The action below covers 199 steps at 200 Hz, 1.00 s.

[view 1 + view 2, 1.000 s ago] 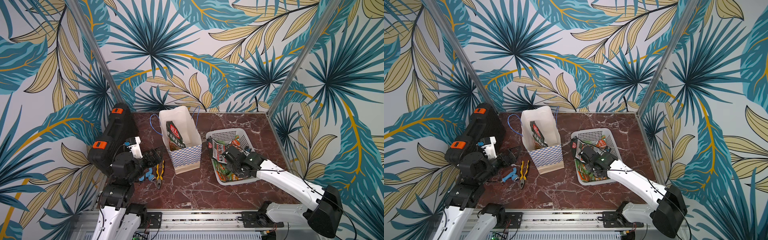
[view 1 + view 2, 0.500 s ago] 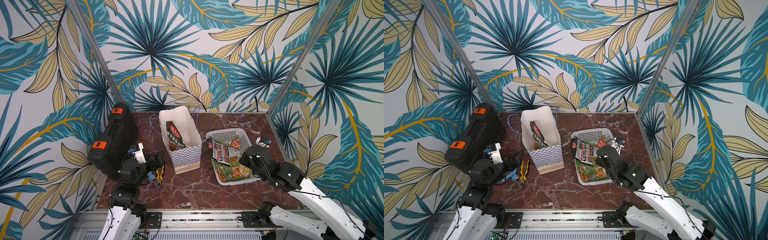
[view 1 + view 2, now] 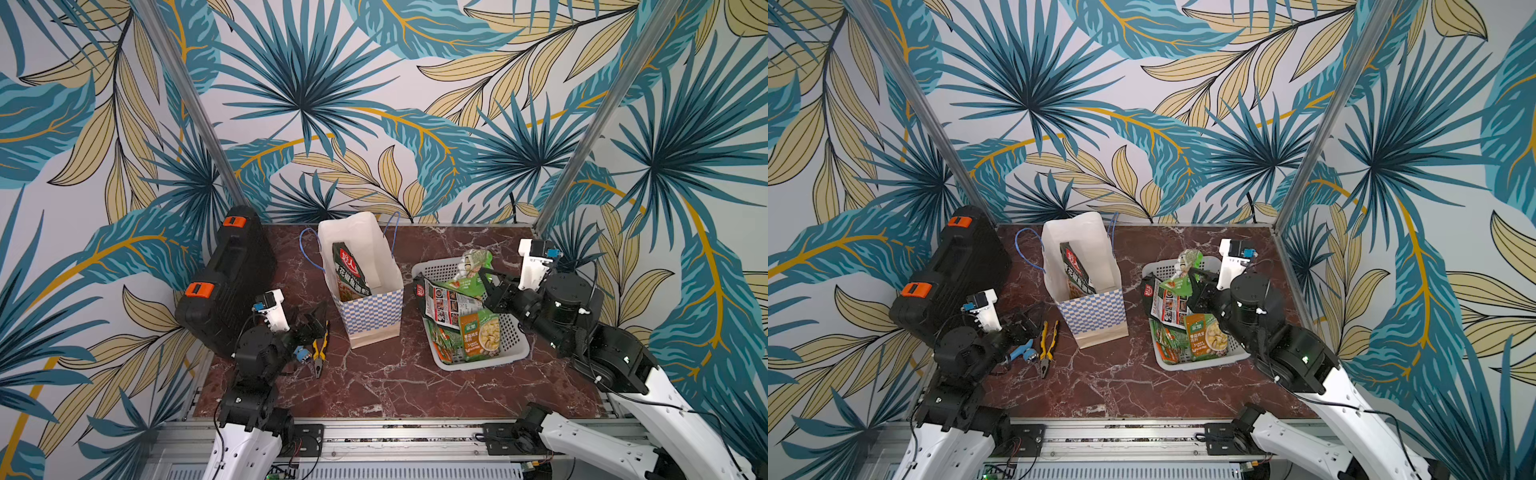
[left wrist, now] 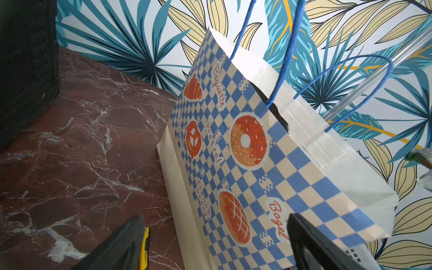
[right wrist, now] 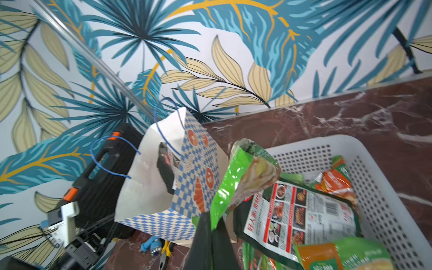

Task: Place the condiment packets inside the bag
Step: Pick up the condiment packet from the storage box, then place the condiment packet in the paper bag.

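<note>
I will lift my right gripper over the bag's opening, tip it downward and let go of the green packet [image 3: 473, 270], because that opening has free room beside the dark packet.
The bag [image 3: 374, 307] [image 3: 1096, 309] stands upright and open mid-table, with one dark condiment packet [image 3: 348, 270] [image 3: 1076, 270] leaning inside it. My right gripper [image 5: 211, 225] [image 3: 484, 277] is shut on the lower edge of a bright green packet [image 5: 240, 180] [image 3: 473, 270] [image 3: 1185, 269], held up over the back of the basket. A large dark packet [image 3: 444, 302] [image 5: 304, 215] and several green-orange ones [image 3: 480, 332] [image 3: 1206, 336] lie in the basket. My left gripper [image 4: 217, 243] [image 3: 313, 323] is open, low beside the bag's checkered side [image 4: 245, 152], holding nothing.
The white perforated basket [image 3: 514, 337] [image 5: 385, 198] sits right of the bag. A black tool case [image 3: 232, 282] leans at the left wall. Yellow pliers [image 3: 319, 357] [image 3: 1047, 340] and a blue tool [image 3: 1022, 351] lie under my left gripper. Patterned walls close three sides.
My right gripper has risen out of the basket with the green packet pinched in it and drawn back to the right. My left arm has dropped lower, toward the front.
</note>
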Each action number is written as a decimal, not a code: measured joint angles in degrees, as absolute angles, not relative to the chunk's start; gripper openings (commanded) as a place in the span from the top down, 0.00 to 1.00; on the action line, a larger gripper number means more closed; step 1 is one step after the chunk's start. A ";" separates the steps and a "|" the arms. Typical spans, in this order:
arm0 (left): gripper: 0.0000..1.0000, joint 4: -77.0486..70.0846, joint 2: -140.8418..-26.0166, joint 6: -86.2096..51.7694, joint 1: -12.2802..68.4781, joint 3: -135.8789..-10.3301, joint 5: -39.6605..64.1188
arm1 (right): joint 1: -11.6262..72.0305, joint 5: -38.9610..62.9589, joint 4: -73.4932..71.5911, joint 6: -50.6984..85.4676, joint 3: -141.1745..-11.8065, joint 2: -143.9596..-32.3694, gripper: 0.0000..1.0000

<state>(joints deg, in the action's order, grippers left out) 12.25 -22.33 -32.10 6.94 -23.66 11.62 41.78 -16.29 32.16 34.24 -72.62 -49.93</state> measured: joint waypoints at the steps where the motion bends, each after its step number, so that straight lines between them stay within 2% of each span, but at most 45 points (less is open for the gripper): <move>1: 0.00 12.25 -22.31 -32.10 6.94 -23.66 11.62 | 41.78 -15.77 31.86 34.02 -72.90 -50.17 1.00; 54: 0.00 12.03 -22.90 -32.10 7.09 -23.35 11.60 | 42.02 0.89 26.72 28.69 -86.91 -64.31 1.00; 92: 0.00 11.38 -23.90 -32.12 7.14 -22.94 11.57 | 44.14 6.72 30.48 22.55 -101.01 -77.41 1.00; 127: 0.00 11.18 -25.82 -32.12 7.18 -22.81 11.64 | 45.65 5.21 36.67 15.31 -112.71 -88.40 1.00; 173: 0.00 10.46 -26.44 -32.12 7.27 -22.74 11.81 | 45.63 -4.71 46.87 6.61 -128.22 -104.75 1.00; 199: 0.00 10.11 -26.44 -32.12 7.31 -22.74 11.92 | 45.63 -8.69 50.87 3.20 -132.81 -111.98 1.00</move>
